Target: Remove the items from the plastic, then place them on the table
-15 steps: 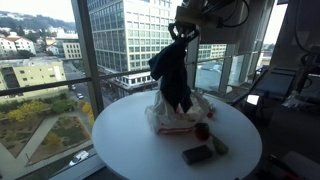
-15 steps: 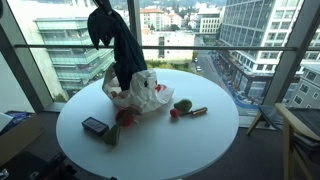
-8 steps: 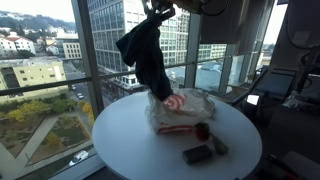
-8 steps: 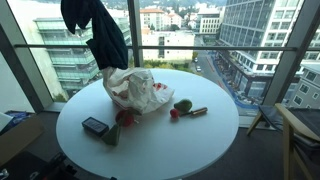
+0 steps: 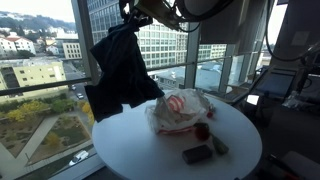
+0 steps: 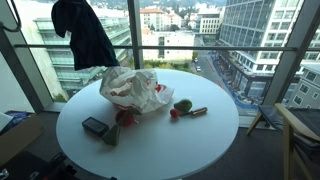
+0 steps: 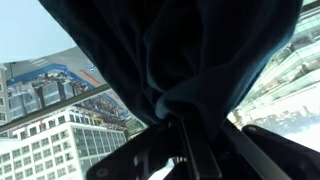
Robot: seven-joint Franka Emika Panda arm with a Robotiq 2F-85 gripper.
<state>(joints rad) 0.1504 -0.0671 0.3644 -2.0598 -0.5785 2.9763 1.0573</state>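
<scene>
The gripper lowers the dark navy cloth (image 5: 122, 72) toward the table's edge beside the plastic bag (image 5: 181, 112) next.
A dark navy cloth (image 5: 122, 72) hangs from my gripper (image 5: 130, 14), high above the table's far edge; it also shows in the other exterior view (image 6: 84, 34). In the wrist view the cloth (image 7: 170, 50) is bunched between the fingers (image 7: 190, 140), which are shut on it. The white plastic bag (image 5: 181, 112) with red print lies on the round white table (image 5: 140, 150), and also shows in an exterior view (image 6: 132, 90).
On the table lie a black flat device (image 6: 95, 126), a red item (image 6: 126, 118), a green and red object (image 6: 182, 106) and a dark stick (image 6: 197, 111). Glass windows surround the table. A chair (image 6: 300, 130) stands at one side.
My gripper has lifted the dark cloth out of the plastic bag and swung it up and sideways, away from the bag toward the window. The bag has slumped open.
</scene>
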